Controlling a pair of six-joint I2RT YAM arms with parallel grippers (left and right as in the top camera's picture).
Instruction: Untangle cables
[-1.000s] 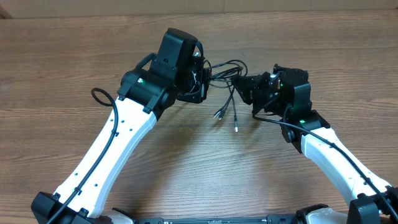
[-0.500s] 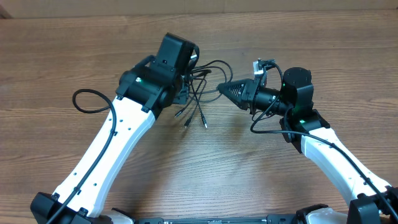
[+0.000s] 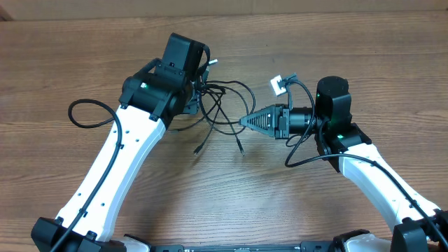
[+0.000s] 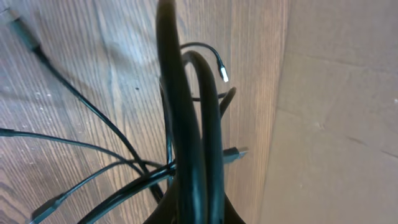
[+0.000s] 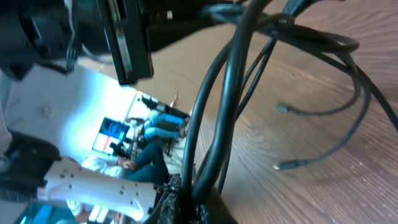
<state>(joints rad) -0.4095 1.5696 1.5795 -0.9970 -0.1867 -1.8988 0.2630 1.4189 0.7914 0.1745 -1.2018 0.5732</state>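
I will next move my right gripper slightly back over the bare tabletop that lies back from it and let go of the cables, which my left gripper is also holding.
The cables (image 3: 222,106) are a tangle of thin black cords strung between both grippers above the wooden table (image 3: 231,203). My left gripper (image 3: 199,98) is shut on the tangle's left side, its jaws mostly hidden under the wrist. My right gripper (image 3: 243,121) points left and is shut on the right side. Two loose plug ends (image 3: 199,148) hang toward the table. In the left wrist view the cables (image 4: 186,118) run up out of the shut left gripper (image 4: 194,213). In the right wrist view the cables (image 5: 217,118) rise from the shut right gripper (image 5: 202,200).
A white camera (image 3: 278,85) sticks up beside the right wrist. The left arm's own black wire (image 3: 84,112) loops out to the left. A cardboard wall (image 4: 336,124) borders the table's far edge. The left arm's wrist (image 5: 118,37) looms close ahead of the right gripper.
My left gripper has moved left with its cables. My right gripper has turned to point left and shifted left and down. The dangling plug ends have drifted left.
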